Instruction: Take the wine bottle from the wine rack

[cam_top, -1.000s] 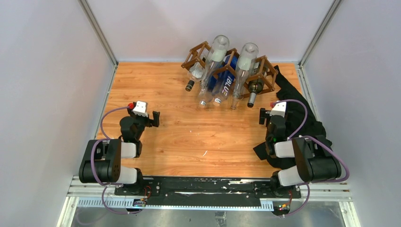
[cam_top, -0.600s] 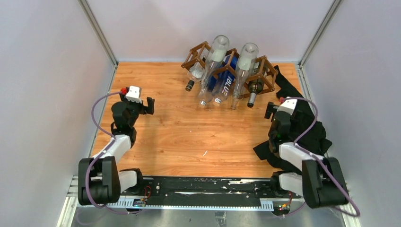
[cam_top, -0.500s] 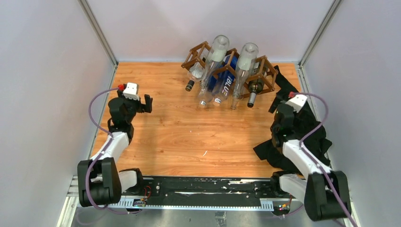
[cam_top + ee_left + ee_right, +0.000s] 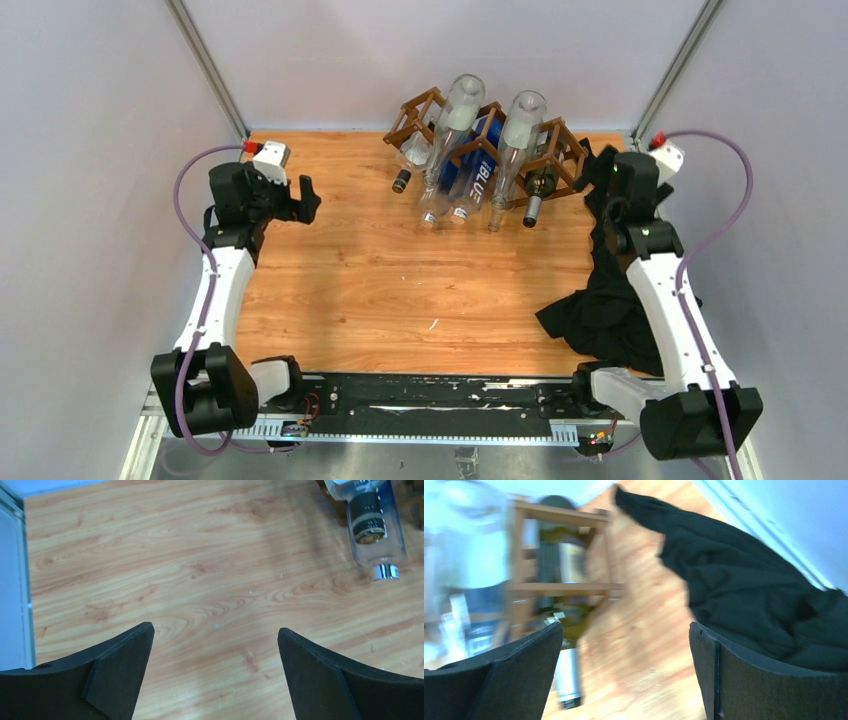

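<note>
The farther tall clear bottle's neck [image 4: 439, 168] sticks out of the rack. My right gripper should next sweep to the left in the top view, past the green bottle [image 4: 542, 183], onto that neck.
The brown lattice wine rack [image 4: 568, 150] stands at the table's back middle with several bottles lying in it. A dark green wine bottle [image 4: 542, 183] lies in its rightmost cell, its grey-capped neck pointing toward me. My right gripper [image 4: 600, 178] is open and empty, just right of that cell. The blurred right wrist view shows the rack [image 4: 569, 586], the green bottle [image 4: 558, 565] and my open gripper [image 4: 625, 627] over bare wood beside the neck. My left gripper [image 4: 306, 200] is open and empty, well left of the rack, above bare wood [image 4: 214, 628].
Clear bottles [image 4: 452, 130] and a blue-labelled one [image 4: 478, 175] fill the other cells. A clear bottle's silver-capped neck [image 4: 384, 571] shows in the left wrist view. A black cloth [image 4: 620, 300] lies along the right side, also in the right wrist view [image 4: 744, 585].
Both arms have stretched out toward the back. The right gripper went from the near cloth area up to the rack's right end. The left gripper moved back and left.
</note>
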Motion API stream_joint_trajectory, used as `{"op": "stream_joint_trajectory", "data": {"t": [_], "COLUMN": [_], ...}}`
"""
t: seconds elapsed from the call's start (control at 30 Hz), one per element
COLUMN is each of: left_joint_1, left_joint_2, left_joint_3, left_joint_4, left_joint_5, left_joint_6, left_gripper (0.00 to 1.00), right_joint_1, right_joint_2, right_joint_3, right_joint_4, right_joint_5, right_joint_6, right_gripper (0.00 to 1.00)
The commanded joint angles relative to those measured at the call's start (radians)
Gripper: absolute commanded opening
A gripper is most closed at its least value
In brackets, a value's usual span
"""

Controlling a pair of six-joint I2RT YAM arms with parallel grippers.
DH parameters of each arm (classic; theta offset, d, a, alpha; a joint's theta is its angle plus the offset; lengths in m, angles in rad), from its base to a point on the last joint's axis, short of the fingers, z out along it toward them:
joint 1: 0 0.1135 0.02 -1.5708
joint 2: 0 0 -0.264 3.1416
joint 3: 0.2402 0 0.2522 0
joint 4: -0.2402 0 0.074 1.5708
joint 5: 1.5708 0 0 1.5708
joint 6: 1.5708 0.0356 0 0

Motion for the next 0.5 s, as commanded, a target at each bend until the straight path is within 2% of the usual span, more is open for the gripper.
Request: {"op": "stream_joint_trajectory", "data": {"t": [0.0, 0.2, 0.47], "left_joint_1": [0.005, 0.006, 0.007], "left_joint_2": [0.009, 0.002, -0.008], "left_joint_3": [0.057, 0.098, 0.111], "left_joint_4": [-0.223, -0.33, -0.39], "left_joint_5": [0.05, 0.045, 0.037], "left_joint_6": [0.037, 0.067, 0.097], "left_gripper": [1.0, 1.0, 1.0], "right_joint_1": [0.136, 0.41, 0.64], "right_joint_2": [0.084, 0.257, 0.579], "right_joint_3": [0.252, 0.482, 0.786], "right_joint_4": [-0.224, -0.304, -0.374], "right_joint_5": [-0.067, -0.001, 0.047], "right_joint_6": [0.005, 0.005, 0.001], "right_gripper": [1.0, 1.0, 1.0]}}
